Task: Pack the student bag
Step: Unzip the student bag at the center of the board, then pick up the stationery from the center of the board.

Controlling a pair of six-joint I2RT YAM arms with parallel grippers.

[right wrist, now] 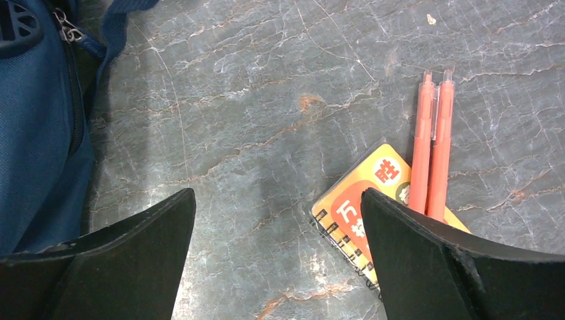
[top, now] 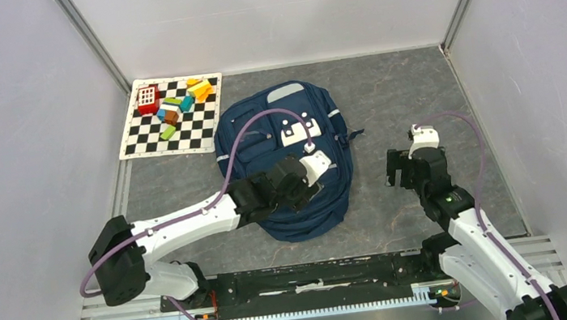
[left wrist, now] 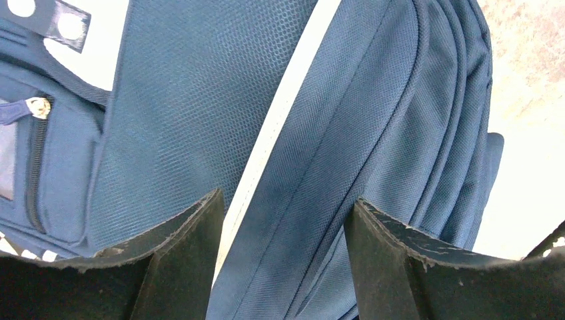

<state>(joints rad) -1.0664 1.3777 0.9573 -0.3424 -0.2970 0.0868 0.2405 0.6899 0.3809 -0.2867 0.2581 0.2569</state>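
Observation:
The pen nearer the bag [right wrist: 420, 175] lies below my right gripper, on the right in its wrist view. My right gripper needs to go down toward that side onto the pen.
The student bag [top: 281, 132] is a navy backpack lying flat in the middle of the table, front pockets up. My left gripper [top: 319, 172] hangs low over its right side. In the left wrist view its jaws stand apart [left wrist: 286, 201], straddling a ridge of the bag's blue fabric [left wrist: 346, 113] beside a grey stripe [left wrist: 280, 113]; I cannot tell if the pads touch it. My right gripper [top: 401, 172] is open over bare table, right of the bag. In the right wrist view nothing lies between its fingertips [right wrist: 276, 200], and the bag's edge [right wrist: 36, 140] shows at the left.
An orange-yellow spiral notebook [right wrist: 360, 190] with two orange pens [right wrist: 430, 143] on it lies partly under my right finger. A checkered mat [top: 148, 136] with several coloured blocks [top: 176, 108] sits at the back left. Walls close in on both sides.

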